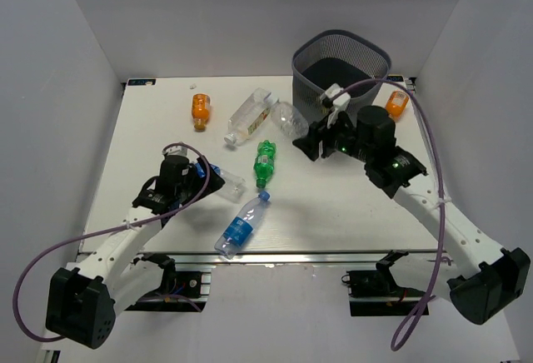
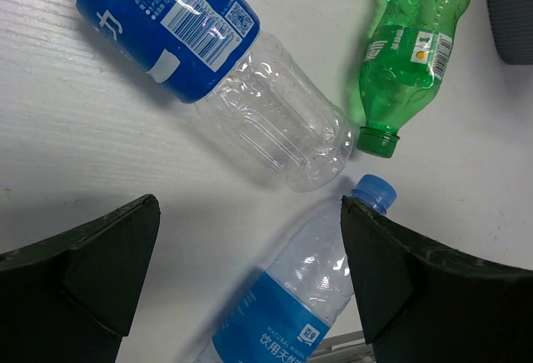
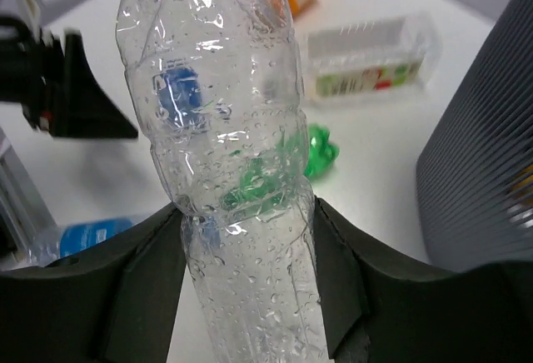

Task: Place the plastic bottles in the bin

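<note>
My left gripper swings to the right in the top view and down next, turning its fingers astride the blue-capped bottle's middle [image 1: 243,223] [image 2: 297,294], since it lies slanted below them.
My right gripper [image 1: 312,141] is shut on a plain clear bottle [image 1: 289,119], held up beside the dark wire-mesh bin [image 1: 341,67]; in the right wrist view the wet bottle [image 3: 221,121] stands between the jaws [image 3: 248,271], with the bin wall [image 3: 487,180] at right. My left gripper [image 1: 204,178] is open and empty over a capless blue-labelled bottle [image 2: 166,13]. A blue-capped blue-labelled bottle [image 2: 308,296] lies between its fingers below. A green bottle [image 1: 265,161] lies mid-table and also shows in the left wrist view [image 2: 408,47].
A squarish clear bottle [image 1: 250,115] and an orange bottle [image 1: 200,111] lie at the back left. Another orange bottle [image 1: 397,103] lies right of the bin. White walls enclose the table on three sides.
</note>
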### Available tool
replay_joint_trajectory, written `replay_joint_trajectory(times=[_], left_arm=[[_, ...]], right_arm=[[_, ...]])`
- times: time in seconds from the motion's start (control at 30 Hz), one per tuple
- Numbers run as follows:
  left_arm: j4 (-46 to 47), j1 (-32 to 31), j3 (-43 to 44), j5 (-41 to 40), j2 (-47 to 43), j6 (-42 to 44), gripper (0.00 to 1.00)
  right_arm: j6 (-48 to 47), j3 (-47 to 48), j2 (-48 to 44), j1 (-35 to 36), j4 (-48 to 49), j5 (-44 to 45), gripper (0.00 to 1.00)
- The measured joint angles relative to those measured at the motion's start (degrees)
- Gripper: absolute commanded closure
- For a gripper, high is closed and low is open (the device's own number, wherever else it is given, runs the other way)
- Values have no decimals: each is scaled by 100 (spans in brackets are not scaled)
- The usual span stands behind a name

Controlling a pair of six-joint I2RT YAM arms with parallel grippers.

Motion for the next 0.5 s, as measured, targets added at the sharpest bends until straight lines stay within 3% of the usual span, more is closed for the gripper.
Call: replay_joint_trajectory(times=[0.2, 0.33, 0.43, 0.47, 0.5], left_arm=[[-98, -9, 111, -72, 83, 46, 2], [-168, -11, 170, -81, 37, 90, 2], [-245, -31, 170, 90, 44, 146, 2], [-264, -57, 170, 164, 50, 170, 2], [-267, -87, 168, 229, 59, 184, 2]], right_arm=[[68, 1720, 560, -79, -17, 946, 61], [240, 2828, 1276, -778, 72, 1163, 62], [431, 3613, 1950, -1366, 52, 1128, 36], [470, 3873, 2251, -1591, 26, 1134, 11], [490, 4024, 2450, -1698, -61, 1134, 11]])
